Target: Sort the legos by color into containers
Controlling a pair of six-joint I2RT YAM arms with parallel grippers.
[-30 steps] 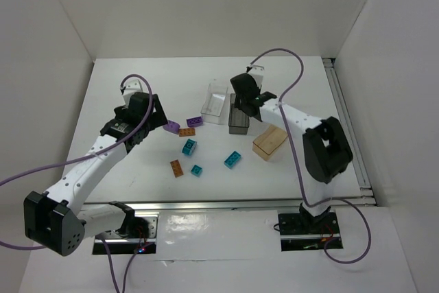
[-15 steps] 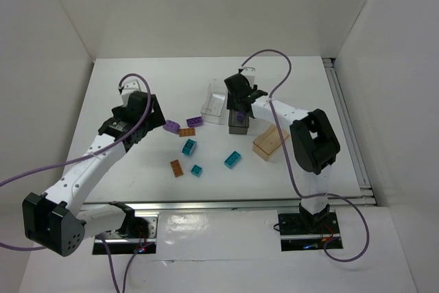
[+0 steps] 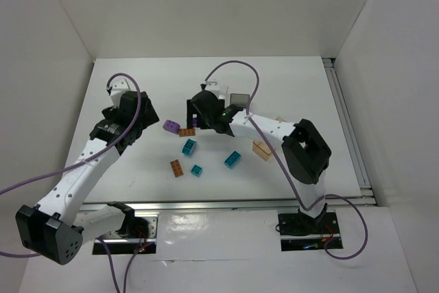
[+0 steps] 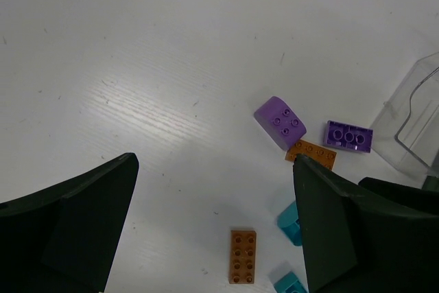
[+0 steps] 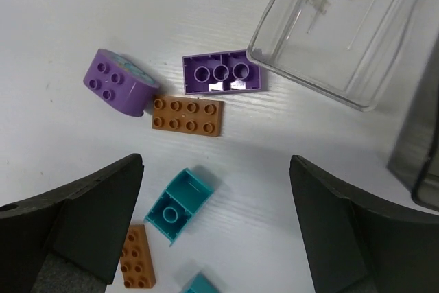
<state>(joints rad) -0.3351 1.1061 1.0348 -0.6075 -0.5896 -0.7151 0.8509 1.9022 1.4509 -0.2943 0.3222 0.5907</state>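
I will reach my right gripper outward past the orange plate next, then lower it to the flat purple lego (image 3: 195,123) (image 5: 221,73) by the corner of the clear container.
Loose legos lie mid-table: a rounded purple one (image 3: 171,127) (image 5: 115,81), a flat purple one (image 5: 221,73) lying studs down, an orange plate (image 3: 186,132) (image 5: 188,115), a teal brick (image 3: 189,146) (image 5: 179,206) and a second orange plate (image 3: 177,168) (image 4: 243,256). Two more teal bricks (image 3: 232,160) (image 3: 197,170) lie nearer. My right gripper (image 3: 194,116) (image 5: 216,164) hangs open and empty above the flat purple lego. The clear container (image 5: 343,25) (image 4: 415,125) is just beyond it. My left gripper (image 3: 143,123) (image 4: 215,166) is open and empty over bare table, left of the purple lego.
The dark grey container (image 3: 239,101) (image 5: 418,149) stands behind the right arm, and the arm partly covers the tan container (image 3: 261,149). White walls close in the table on three sides. A rail runs along its right edge.
The right gripper has opened and swung left, from over the dark container to above the purple and orange legos. The left gripper has drawn back a little to the left.
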